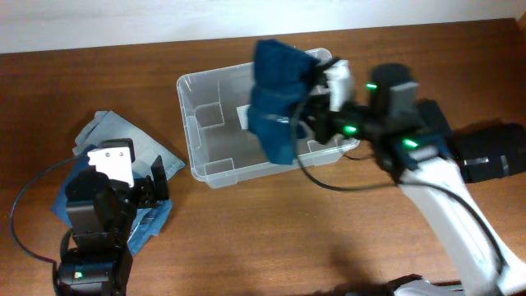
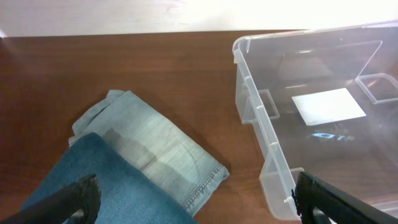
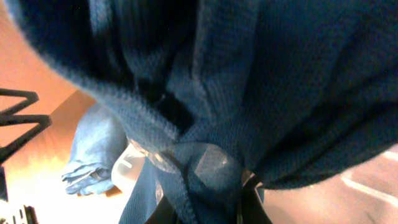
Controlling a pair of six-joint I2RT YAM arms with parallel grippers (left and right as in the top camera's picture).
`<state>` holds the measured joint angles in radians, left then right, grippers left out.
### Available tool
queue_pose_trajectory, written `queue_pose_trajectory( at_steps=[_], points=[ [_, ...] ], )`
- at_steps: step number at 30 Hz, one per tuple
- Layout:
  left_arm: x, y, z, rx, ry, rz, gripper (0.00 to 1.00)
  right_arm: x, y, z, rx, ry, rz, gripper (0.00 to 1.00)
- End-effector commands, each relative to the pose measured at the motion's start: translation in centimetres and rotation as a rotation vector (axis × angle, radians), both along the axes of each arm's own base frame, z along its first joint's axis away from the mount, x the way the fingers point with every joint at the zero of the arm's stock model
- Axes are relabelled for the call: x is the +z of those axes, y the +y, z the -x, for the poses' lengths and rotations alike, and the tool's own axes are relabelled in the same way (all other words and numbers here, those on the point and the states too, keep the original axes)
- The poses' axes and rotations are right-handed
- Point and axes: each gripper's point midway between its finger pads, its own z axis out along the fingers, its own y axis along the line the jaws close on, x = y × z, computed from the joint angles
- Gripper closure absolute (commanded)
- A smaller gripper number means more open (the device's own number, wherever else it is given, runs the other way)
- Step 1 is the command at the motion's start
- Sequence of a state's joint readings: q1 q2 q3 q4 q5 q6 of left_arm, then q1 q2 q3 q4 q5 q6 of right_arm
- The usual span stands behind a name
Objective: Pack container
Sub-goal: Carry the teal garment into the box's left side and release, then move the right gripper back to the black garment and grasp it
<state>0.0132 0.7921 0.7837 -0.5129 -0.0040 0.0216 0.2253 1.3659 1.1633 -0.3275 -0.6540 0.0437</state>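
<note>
The container's end nearer the denim [image 1: 223, 136] has an empty bottom, so next my right gripper needs to go left in the overhead view and down to release the dark blue cloth there.
The clear plastic container [image 1: 205, 136] stands at the table's middle, with a white label on its base [image 2: 328, 106]. My right gripper [image 1: 316, 94] is shut on a dark blue knitted cloth [image 1: 278, 103] and holds it bunched above the container's right half. That cloth fills the right wrist view [image 3: 249, 93]. My left gripper [image 2: 196, 202] is open and empty, high over the folded clothes left of the container [image 2: 261, 118]. Under it lie a light blue denim piece [image 2: 155, 146] and a darker blue cloth [image 2: 112, 180].
The pile of folded blue clothes [image 1: 111, 136] lies at the table's left, under my left arm. A black cable [image 1: 25, 197] loops near the left edge. The right arm's body [image 1: 460, 197] reaches in from the lower right.
</note>
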Motion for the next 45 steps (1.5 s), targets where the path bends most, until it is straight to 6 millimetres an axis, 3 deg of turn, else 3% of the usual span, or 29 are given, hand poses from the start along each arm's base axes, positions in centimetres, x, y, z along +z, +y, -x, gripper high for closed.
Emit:
queue_pose_trajectory(
  at_steps=[1,7,12,13,16,18,23,25,29,31,33,36,38,39,42,45],
  points=[
    [1.0,-0.2,-0.2,-0.005,-0.022,0.008,0.01,-3.5,4.5,-1.5,0.095,0.037,0.012,0.96],
    [0.9,-0.2,-0.1,-0.007,-0.018,0.01,0.01,-11.8,9.8,-1.7,0.197,0.187,0.045,0.96],
    [0.6,-0.2,0.0,-0.007,-0.004,0.01,0.01,-14.8,11.6,-1.4,0.222,0.238,0.063,0.92],
    [0.6,-0.2,0.1,-0.007,-0.004,0.01,0.01,-14.9,11.6,-1.7,0.206,0.244,0.062,0.87],
    [0.6,-0.2,0.1,-0.007,-0.004,0.01,0.01,-14.5,11.6,-1.9,0.204,0.231,0.058,0.51],
    [0.6,-0.2,0.1,-0.007,-0.004,0.01,0.0,-14.0,11.7,-2.1,0.204,0.225,0.056,0.01],
    [0.6,-0.2,0.1,-0.007,-0.004,0.009,0.01,-11.9,10.1,-4.2,0.108,0.229,0.113,0.01],
    [0.6,-0.2,0.1,-0.007,-0.004,0.01,0.01,-10.4,8.0,-5.5,0.013,0.24,0.174,0.02],
    [0.6,-0.2,0.1,-0.007,-0.004,0.009,0.01,-5.7,1.7,-7.5,-0.23,0.23,0.28,0.01],
    [0.6,-0.2,0.1,-0.007,-0.004,0.01,0.01,-3.4,-2.5,-7.9,-0.398,0.243,0.295,0.01],
    [0.6,-0.2,0.1,-0.007,-0.004,0.009,0.01,-1.1,-8.2,-7.6,-0.608,0.28,0.261,0.02],
    [0.6,-0.2,0.1,-0.007,-0.004,0.01,0.01,0.5,-15.1,-5.9,-0.818,0.359,0.179,0.02],
    [0.6,-0.2,0.1,-0.007,-0.004,0.01,0.01,0.5,-20.3,-4.2,-0.968,0.437,0.132,0.02],
    [0.6,-0.3,0.1,-0.007,-0.004,0.01,0.01,-0.2,-24.7,-2.4,-1.057,0.514,0.093,0.02],
    [0.6,-0.2,0.1,-0.007,-0.004,0.01,0.01,-2.5,-28.8,-0.4,-1.093,0.627,0.019,0.02],
    [0.6,-0.2,0.1,-0.007,-0.003,0.01,0.01,-5.8,-31.1,0.9,-1.087,0.708,-0.079,0.02]
  ],
)
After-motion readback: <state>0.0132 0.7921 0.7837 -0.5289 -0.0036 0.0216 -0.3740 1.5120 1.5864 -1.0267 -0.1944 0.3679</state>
